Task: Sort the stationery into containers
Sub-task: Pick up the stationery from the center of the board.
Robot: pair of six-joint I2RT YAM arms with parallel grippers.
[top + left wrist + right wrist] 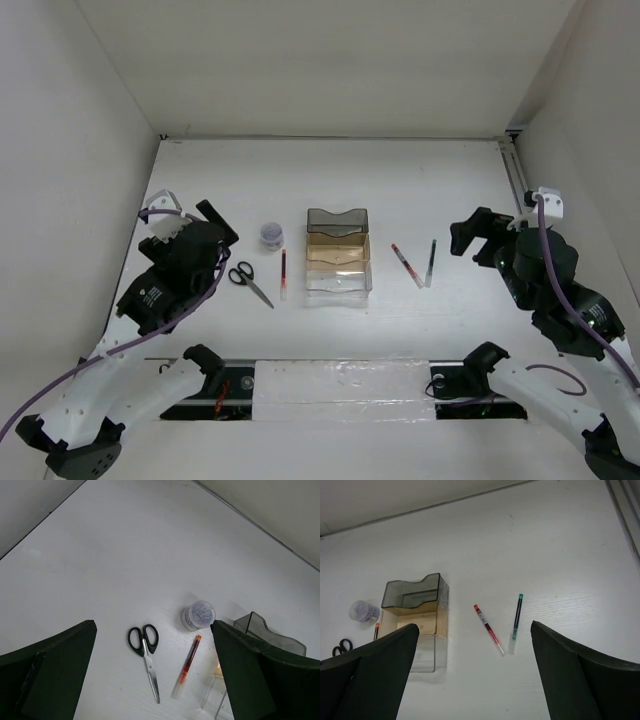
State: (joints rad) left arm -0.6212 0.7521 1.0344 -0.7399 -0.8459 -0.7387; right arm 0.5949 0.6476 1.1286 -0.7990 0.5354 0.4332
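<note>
Next, my left gripper needs to move across and down around the sides of the round lavender-grey piece [271, 234] [198, 615], which stands below and right in the top view.
Black-handled scissors [250, 283], a round lavender-grey piece [271, 234] and a red pen [283, 275] lie left of the row of bins: dark grey [337, 222], amber [338, 252], clear [338, 282]. A second red pen [406, 265] and a dark pen [431, 262] lie right of the bins. My left gripper [215, 228] is open and empty, above and left of the scissors [145, 650], the round piece [198, 615] and the left red pen [189, 662]. My right gripper [466, 236] is open and empty, off to the right of the red pen [489, 629] and the dark pen [517, 617].
White walls close in the table on the left, back and right. A metal rail [516, 180] runs along the right edge. The bins also show in the right wrist view, the dark grey one [415, 592] farthest away.
</note>
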